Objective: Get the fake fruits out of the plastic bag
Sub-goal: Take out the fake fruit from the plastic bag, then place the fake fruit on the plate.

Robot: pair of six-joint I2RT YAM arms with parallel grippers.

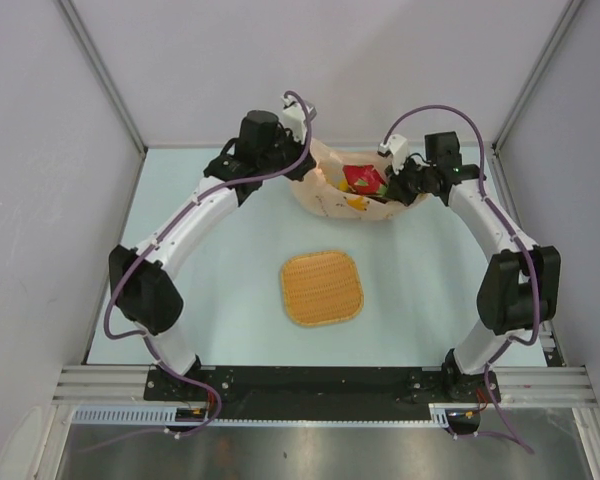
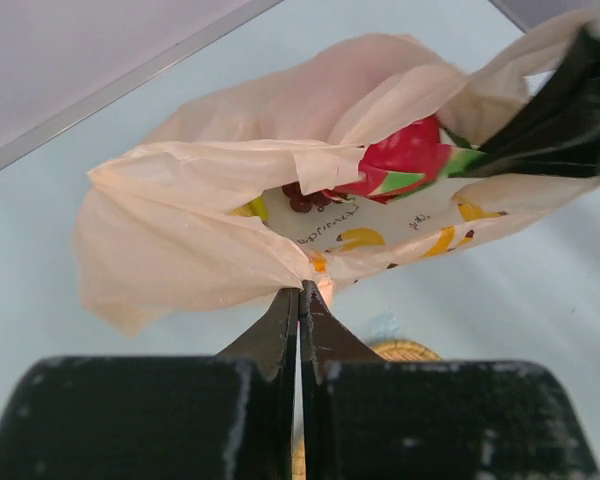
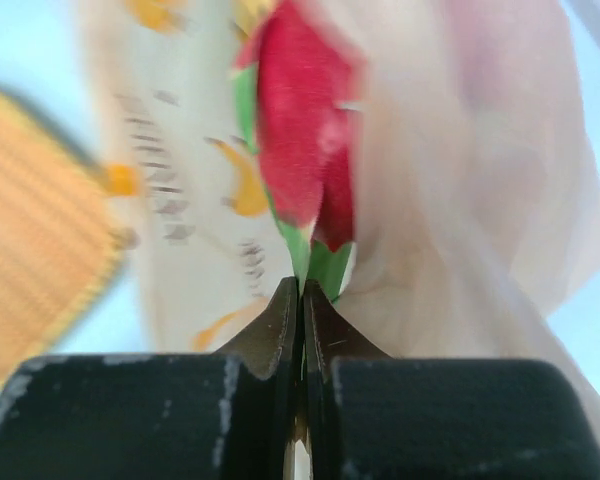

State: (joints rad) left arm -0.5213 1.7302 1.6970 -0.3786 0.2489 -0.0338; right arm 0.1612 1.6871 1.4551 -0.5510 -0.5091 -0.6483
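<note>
My right gripper lifts the red fruit out of the bag next, then moves back over the tray and lowers it. The woven tray (image 1: 322, 288) (image 3: 32, 243) lies empty.
The pale peach plastic bag (image 1: 332, 192) lies at the back of the table, its mouth open. My left gripper (image 2: 302, 288) is shut on the bag's edge (image 2: 220, 250) and holds it. Inside the mouth sits the red fruit with green tips (image 2: 405, 160), with dark red grapes (image 2: 302, 198) beside it and a bit of yellow fruit (image 2: 250, 208). My right gripper (image 3: 301, 285) is shut on a green tip of the red fruit (image 3: 300, 130), seen from above at the bag's right side (image 1: 363, 180). The banana is hidden.
The orange woven square tray (image 1: 322, 288) lies in the middle of the table, in front of the bag. It also shows in the right wrist view (image 3: 30, 230). Grey walls stand at the left, right and back.
</note>
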